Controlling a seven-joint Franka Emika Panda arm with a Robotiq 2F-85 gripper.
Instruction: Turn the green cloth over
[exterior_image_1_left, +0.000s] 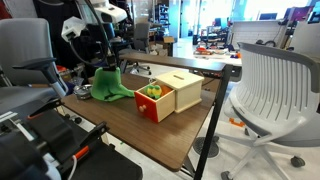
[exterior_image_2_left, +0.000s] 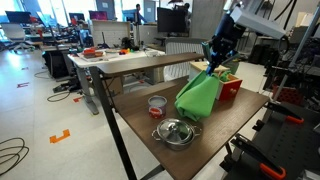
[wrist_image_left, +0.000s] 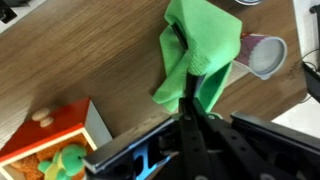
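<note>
My gripper should move down and back onto the bare wood beside the red and cream box and release the cloth there, because the lower edge of the cloth already reaches the table.
The green cloth (exterior_image_1_left: 108, 84) hangs lifted from the wooden table, pinched at its top by my gripper (exterior_image_1_left: 109, 62). In an exterior view the cloth (exterior_image_2_left: 200, 95) drapes down from the gripper (exterior_image_2_left: 216, 60) with its lower edge near the table. In the wrist view the cloth (wrist_image_left: 200, 55) hangs from my shut fingers (wrist_image_left: 190, 100) over the tabletop.
A red and cream box (exterior_image_1_left: 165, 97) with a green toy inside stands beside the cloth. A lidded metal pot (exterior_image_2_left: 174, 132) and a small purple and red tin can sit near the table's edge. Office chairs (exterior_image_1_left: 270, 90) flank the table (exterior_image_1_left: 130, 130).
</note>
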